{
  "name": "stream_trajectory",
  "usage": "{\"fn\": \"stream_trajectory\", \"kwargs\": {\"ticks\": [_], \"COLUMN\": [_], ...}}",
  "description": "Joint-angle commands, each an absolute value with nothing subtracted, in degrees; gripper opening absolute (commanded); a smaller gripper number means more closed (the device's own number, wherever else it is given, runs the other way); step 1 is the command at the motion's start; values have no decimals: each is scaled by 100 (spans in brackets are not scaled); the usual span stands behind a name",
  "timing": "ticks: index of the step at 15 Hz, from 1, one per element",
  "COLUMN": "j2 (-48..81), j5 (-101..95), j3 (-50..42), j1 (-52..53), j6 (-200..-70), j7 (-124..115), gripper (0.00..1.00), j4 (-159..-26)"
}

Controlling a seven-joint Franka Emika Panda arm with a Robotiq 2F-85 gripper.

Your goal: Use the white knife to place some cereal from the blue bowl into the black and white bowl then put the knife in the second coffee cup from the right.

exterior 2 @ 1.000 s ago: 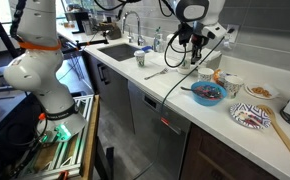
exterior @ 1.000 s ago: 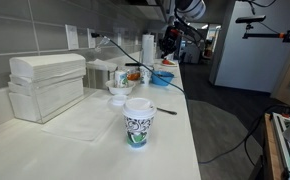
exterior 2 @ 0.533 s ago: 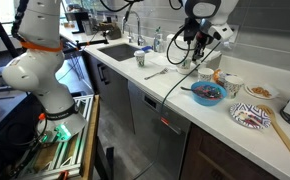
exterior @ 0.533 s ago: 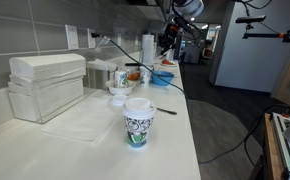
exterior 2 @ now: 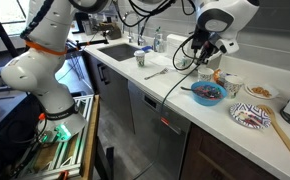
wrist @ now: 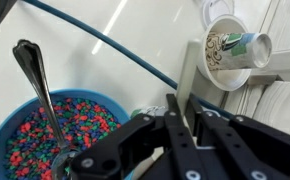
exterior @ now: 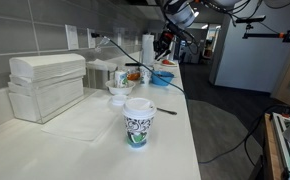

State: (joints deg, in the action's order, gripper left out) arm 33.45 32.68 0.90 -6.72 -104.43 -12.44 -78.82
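Observation:
The patterned coffee cup (wrist: 228, 50) beside the blue bowl is below the flat white knife, so the robot's gripper needs to move down toward that cup and let go of the knife inside it.
My gripper (wrist: 183, 108) is shut on a flat white knife (wrist: 189, 70) that sticks out beyond the fingertips. In the wrist view the blue bowl (wrist: 5, 120) lies to the left, full of coloured cereal, with a dark spoon (wrist: 37, 85) standing in it. In both exterior views the gripper (exterior 2: 203, 56) (exterior: 165, 43) hangs above the counter just beside the blue bowl (exterior 2: 208, 93) (exterior: 163, 76). The black and white patterned bowl (exterior 2: 250, 117) sits further along the counter. A patterned coffee cup (wrist: 228, 50) shows past the knife tip.
A blue cable (wrist: 105, 45) runs across the counter under the gripper. Another coffee cup (exterior: 137, 122) stands in front, more cups (exterior: 121, 77) and a whitish bowl (exterior: 118, 90) behind it. A sink (exterior 2: 110, 50), a utensil (exterior 2: 155, 73) and a white box (exterior: 47, 85) are nearby.
The arm has changed posture and the gripper, still holding the knife, has shifted sideways above the counter toward the blue bowl. The objects on the counter have not moved.

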Motion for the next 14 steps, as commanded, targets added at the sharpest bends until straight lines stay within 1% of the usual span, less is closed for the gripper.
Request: {"fn": "stream_trajectory", "kwargs": {"ticks": [1,7,14], "j2": [3949,4501,4913], "j5": [3562,3737,3809], "j3": [198,240,225], "j1": [-765,-754,-792], "j6": [-10023,-9912,-9682], "j7": [-1650,-2331,-2949], "gripper": [3,3,3], "j4": [-7071,-6372,-5861]}}
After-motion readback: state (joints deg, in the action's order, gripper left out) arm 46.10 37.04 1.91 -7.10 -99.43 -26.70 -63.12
